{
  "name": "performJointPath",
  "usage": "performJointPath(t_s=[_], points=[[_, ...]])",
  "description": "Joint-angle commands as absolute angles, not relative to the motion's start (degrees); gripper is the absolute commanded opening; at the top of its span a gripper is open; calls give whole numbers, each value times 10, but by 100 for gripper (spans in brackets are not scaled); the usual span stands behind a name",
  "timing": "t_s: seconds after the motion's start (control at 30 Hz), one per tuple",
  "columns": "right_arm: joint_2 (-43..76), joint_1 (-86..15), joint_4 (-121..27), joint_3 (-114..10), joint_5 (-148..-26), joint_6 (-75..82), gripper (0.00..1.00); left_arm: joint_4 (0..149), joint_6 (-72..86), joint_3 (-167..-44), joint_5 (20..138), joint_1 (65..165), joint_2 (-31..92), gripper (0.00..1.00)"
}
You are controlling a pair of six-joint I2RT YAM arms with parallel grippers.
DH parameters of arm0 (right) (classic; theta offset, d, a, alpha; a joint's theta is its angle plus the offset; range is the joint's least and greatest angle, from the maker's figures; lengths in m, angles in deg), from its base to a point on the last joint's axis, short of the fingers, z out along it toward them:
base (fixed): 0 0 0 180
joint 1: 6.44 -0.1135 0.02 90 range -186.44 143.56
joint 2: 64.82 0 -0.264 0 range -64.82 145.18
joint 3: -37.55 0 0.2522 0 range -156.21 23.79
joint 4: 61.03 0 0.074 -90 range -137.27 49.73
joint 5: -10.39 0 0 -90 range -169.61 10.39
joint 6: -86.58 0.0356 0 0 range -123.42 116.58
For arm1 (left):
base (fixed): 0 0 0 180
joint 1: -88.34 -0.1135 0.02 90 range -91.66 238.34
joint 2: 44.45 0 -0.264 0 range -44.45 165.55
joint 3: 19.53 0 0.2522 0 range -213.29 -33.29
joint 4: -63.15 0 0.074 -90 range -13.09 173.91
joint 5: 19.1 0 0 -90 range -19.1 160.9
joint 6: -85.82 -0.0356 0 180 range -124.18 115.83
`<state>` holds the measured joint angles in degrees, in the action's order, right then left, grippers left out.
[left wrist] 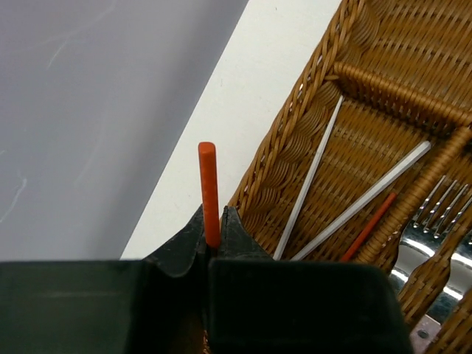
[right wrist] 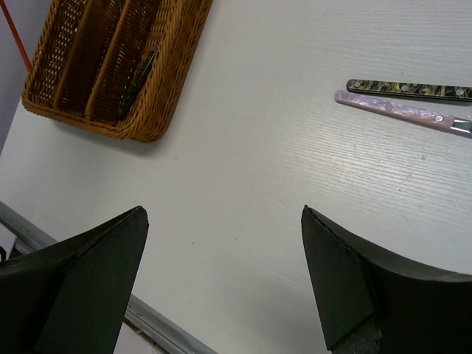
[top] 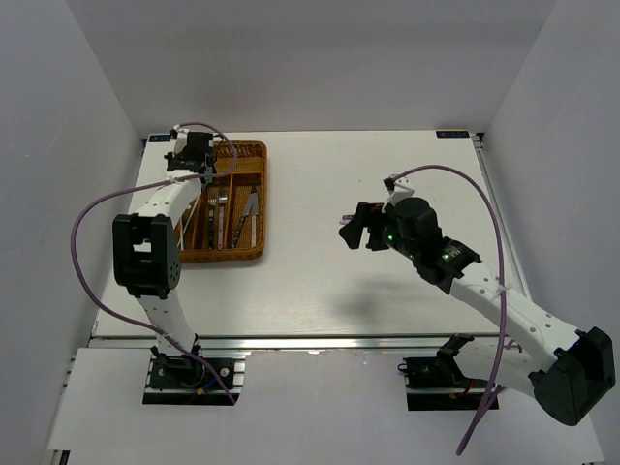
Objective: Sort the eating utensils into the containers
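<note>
The pink handle near the metal (right wrist: 441, 119) lies below the fingers, to their right in the wrist view, so my right gripper should lower and turn onto it next.
The orange-brown wicker tray (top: 225, 256) lies at the table's left. My left gripper (top: 194, 155) is over its far left corner, shut on a red chopstick (left wrist: 209, 188) that sticks out past the fingertips above the tray rim (left wrist: 295, 110). In the slot below lie two pale chopsticks (left wrist: 310, 177) and another red chopstick (left wrist: 369, 225); forks (left wrist: 442, 206) lie in the neighbouring slot. My right gripper (top: 354, 231) is open and empty, above bare table right of the tray. Two utensils, one dark-handled (right wrist: 409, 89) and one pink-handled (right wrist: 402, 109), lie on the table beyond it.
The tray (right wrist: 158, 110) shows in the right wrist view with a dark-handled utensil (right wrist: 139, 81) in a long slot. Cutlery (top: 237, 208) lies in the tray's middle slots. A grey wall (left wrist: 96, 110) stands close to the left of the tray. Bare white table (right wrist: 158, 328) lies below the right gripper.
</note>
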<state>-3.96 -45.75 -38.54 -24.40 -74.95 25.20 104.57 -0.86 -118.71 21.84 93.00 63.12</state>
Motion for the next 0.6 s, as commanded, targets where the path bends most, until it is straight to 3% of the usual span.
performJointPath(t_s=[0.0, 0.03, 0.13, 0.17, 0.2, 0.43, 0.57], points=[[-58, -449, -375, -245, -771, 220, 89, 1004, -18, -1156, 192, 926, 620, 8], [-61, -448, -374, -245, -769, 218, 89, 999, -17, -1149, 191, 926, 622, 10], [-65, -439, -373, -245, -770, 216, 89, 990, -17, -1131, 201, 926, 622, 33], [-64, -436, -374, -246, -772, 218, 89, 992, -14, -1131, 203, 926, 623, 49], [-63, -434, -374, -246, -775, 220, 89, 994, -10, -1133, 204, 925, 625, 55], [-37, -423, -360, -274, -766, 236, 89, 1029, -1, -1148, 210, 926, 608, 72], [19, -415, -322, -310, -717, 276, 89, 1035, 20, -1156, 242, 926, 534, 81]])
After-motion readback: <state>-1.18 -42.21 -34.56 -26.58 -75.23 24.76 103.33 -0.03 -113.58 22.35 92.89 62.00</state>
